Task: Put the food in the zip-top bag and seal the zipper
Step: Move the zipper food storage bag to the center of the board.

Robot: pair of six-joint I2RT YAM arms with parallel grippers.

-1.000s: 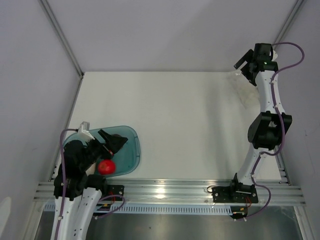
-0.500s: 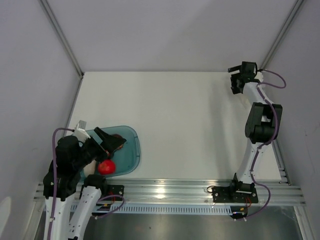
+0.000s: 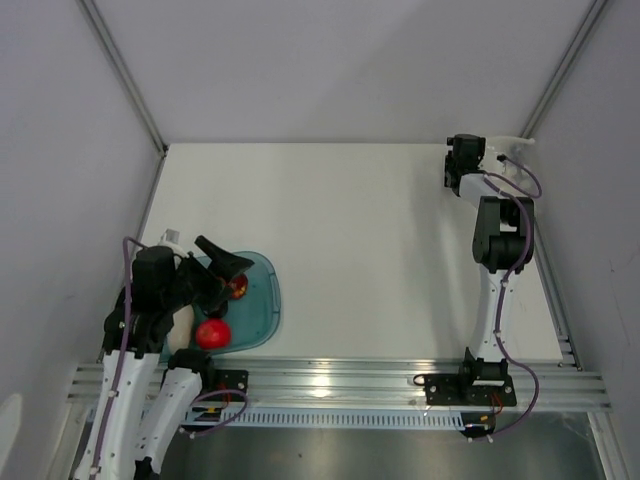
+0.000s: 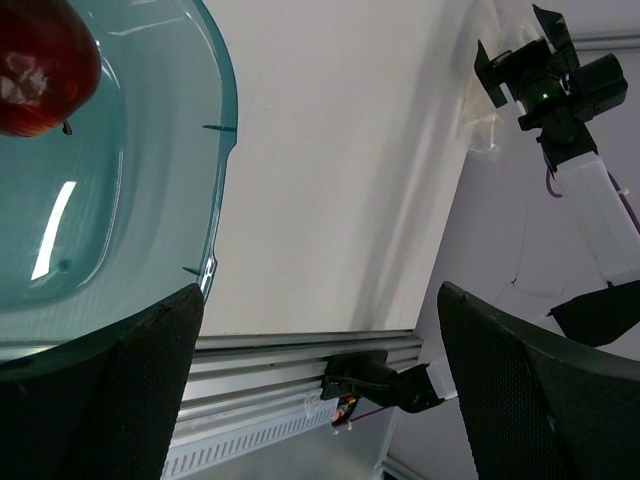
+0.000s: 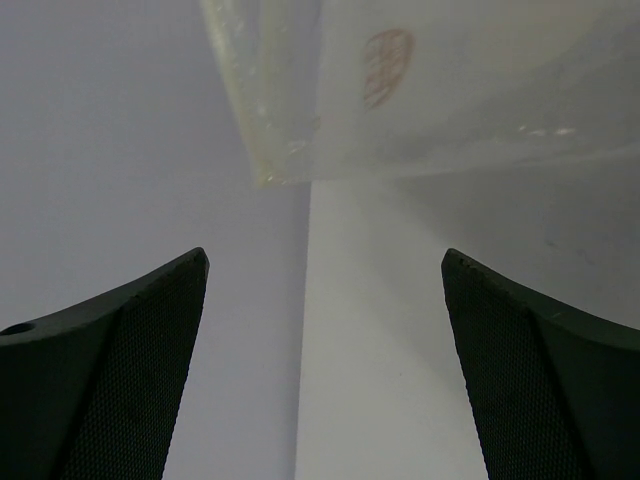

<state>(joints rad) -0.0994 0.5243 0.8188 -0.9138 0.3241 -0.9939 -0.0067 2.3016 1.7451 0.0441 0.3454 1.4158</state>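
Note:
The right gripper moves to the right in the top view next until the bag's zipper corner [image 3: 490, 143] [image 5: 269, 176] lies between its open fingers.
The food lies in a teal tray [image 3: 262, 300] at the near left: a big red fruit [image 3: 212, 333], a smaller red one [image 3: 238, 287] and a white oblong piece [image 3: 180, 330]. My left gripper [image 3: 226, 272] hovers open above the tray and holds nothing. In the left wrist view, the red fruit [image 4: 40, 65] lies ahead and to the left of the gripper [image 4: 320, 400]. The clear zip-top bag [image 5: 450, 90] lies in the far right corner by the wall, its zipper strip [image 5: 250, 100] along one edge. My right gripper [image 5: 325, 380] is open just short of the bag.
White walls close in the table at the back and on both sides, with metal posts in the corners. An aluminium rail [image 3: 340, 378] carrying both arm bases runs along the near edge. The right arm [image 3: 497, 240] stretches along the right side.
The right gripper has swung left along the far edge while its arm folded straighter. The left arm has shifted and turned a little over the tray. Both grippers stay open.

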